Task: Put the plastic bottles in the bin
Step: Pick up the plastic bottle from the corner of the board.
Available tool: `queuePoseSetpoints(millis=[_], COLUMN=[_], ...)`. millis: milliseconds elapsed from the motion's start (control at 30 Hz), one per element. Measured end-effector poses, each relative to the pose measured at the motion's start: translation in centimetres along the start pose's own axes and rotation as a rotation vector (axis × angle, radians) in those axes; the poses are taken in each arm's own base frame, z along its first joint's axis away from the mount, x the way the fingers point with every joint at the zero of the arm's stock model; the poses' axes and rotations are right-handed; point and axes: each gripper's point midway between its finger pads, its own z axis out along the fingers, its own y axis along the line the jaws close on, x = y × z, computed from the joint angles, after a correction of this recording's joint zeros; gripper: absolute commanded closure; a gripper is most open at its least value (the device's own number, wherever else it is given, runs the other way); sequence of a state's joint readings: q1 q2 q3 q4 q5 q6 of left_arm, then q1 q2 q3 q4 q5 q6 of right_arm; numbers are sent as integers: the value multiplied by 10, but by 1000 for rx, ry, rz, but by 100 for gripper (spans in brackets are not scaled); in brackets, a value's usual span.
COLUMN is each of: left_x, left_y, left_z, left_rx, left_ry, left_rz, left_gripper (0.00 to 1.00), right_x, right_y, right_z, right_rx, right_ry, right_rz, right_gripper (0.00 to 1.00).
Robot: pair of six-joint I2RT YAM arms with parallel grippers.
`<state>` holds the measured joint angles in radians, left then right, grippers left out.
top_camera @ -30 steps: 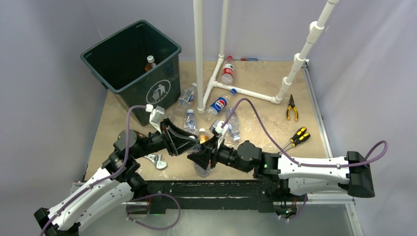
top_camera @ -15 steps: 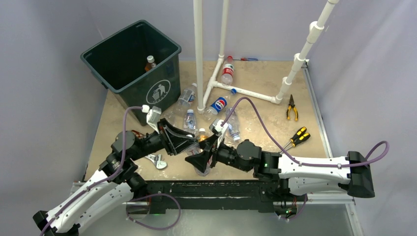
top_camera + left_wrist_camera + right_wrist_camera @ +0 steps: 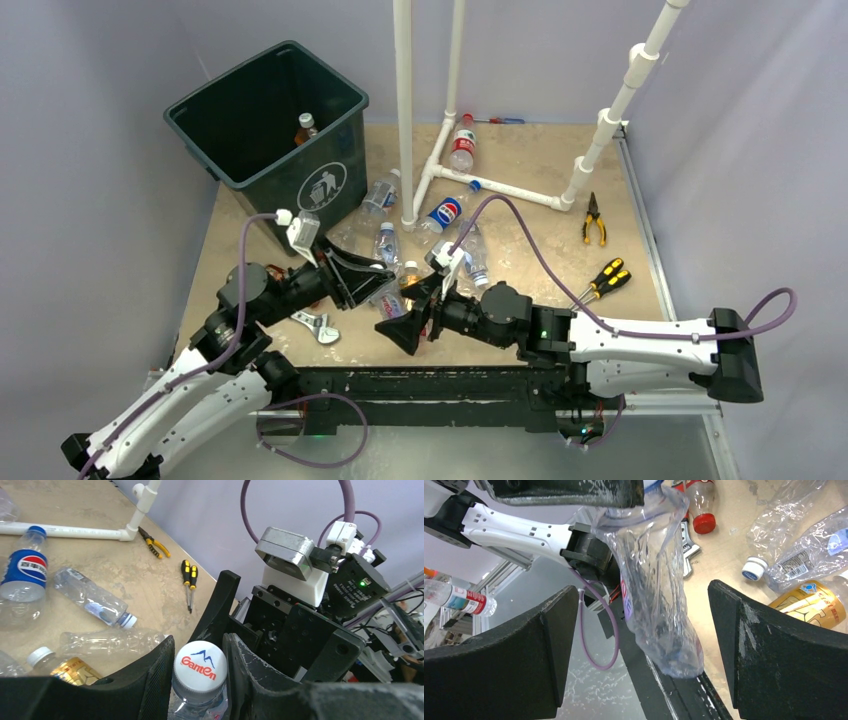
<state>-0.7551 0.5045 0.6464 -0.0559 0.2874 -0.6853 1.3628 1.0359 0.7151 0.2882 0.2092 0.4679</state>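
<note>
The bottle with the white cap will next go up and outward with my left gripper, left in the top view, and I will release it over the bin's opening.
My left gripper is shut on the neck of a clear bottle with a white Ganten cap. In the top view this bottle hangs between the two arms near the table's front edge. My right gripper stands open; the crumpled bottle body hangs between its fingers, touching neither. The dark green bin stands at the back left with one bottle inside. Several more bottles lie on the table: a Pepsi one, a red-labelled one, clear ones and an amber one.
A white pipe frame rises from the middle back of the table. Yellow-handled pliers and screwdrivers lie at the right. A wrench lies under the left arm. The table's black front rail runs right below the held bottle.
My right gripper has opened wide and let go of the clear bottle. The left arm has drawn back to the left a little, keeping the bottle by its neck.
</note>
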Motion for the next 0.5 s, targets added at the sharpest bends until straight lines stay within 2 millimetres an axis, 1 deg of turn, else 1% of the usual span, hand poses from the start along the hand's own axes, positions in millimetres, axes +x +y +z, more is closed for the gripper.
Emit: queuePoseSetpoints(millis=[67, 167, 367, 500], left_x=[-2, -13, -44, -54], left_y=[2, 1, -8, -4], left_z=[-1, -4, -9, -8], left_rx=[-21, -46, -80, -126], left_ry=[1, -18, -77, -88], left_rz=[11, 40, 111, 141], left_gripper=[100, 100, 100, 100], right_x=[1, -1, -15, -25], right_y=[-1, -2, 1, 5], right_z=[-2, -8, -22, -29], right_rx=[4, 9, -1, -15], right_ry=[7, 13, -15, -41], right_rz=[-2, -3, 3, 9], right_gripper=[1, 1, 1, 1])
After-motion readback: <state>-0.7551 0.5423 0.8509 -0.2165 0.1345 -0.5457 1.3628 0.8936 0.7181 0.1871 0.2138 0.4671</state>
